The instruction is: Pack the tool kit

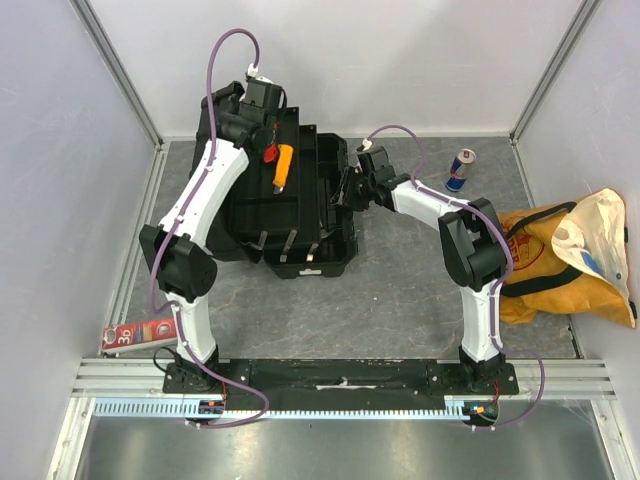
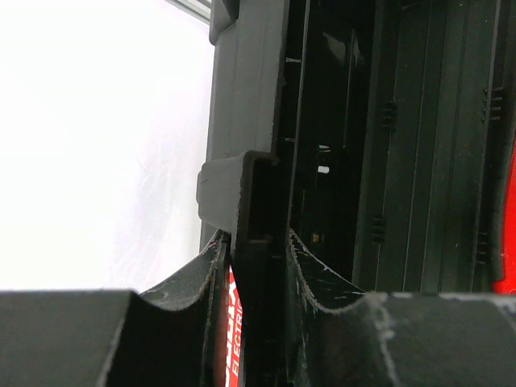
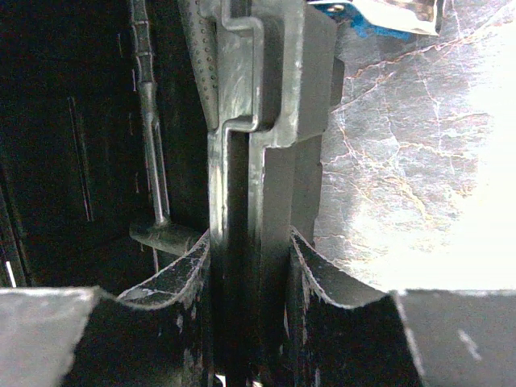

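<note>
I will swing the black plastic edge with my left gripper toward my right gripper next, over the tray with the yellow-handled tool (image 1: 278,182) (image 2: 439,161), because the lid stands part open.
The black toolbox (image 1: 300,215) lies open at the table's middle back, its lid part raised. A yellow-handled tool (image 1: 284,165) and a red piece (image 1: 270,154) rest on the black plastic near the back. My left gripper (image 1: 262,125) is at the toolbox's back edge. In the left wrist view it (image 2: 254,240) is shut on a black plastic edge (image 2: 250,121), with a red label (image 2: 228,322) beside the left finger. My right gripper (image 1: 352,190) is at the toolbox's right side. In the right wrist view it (image 3: 250,238) is shut on the box's rim (image 3: 274,97). A metal tool (image 3: 161,234) lies inside.
A blue-silver drink can (image 1: 460,170) stands at the back right and shows in the right wrist view (image 3: 387,16). A yellow-orange fabric bag (image 1: 570,255) lies at the right. A red packet (image 1: 140,335) lies at the left front edge. Walls close in three sides.
</note>
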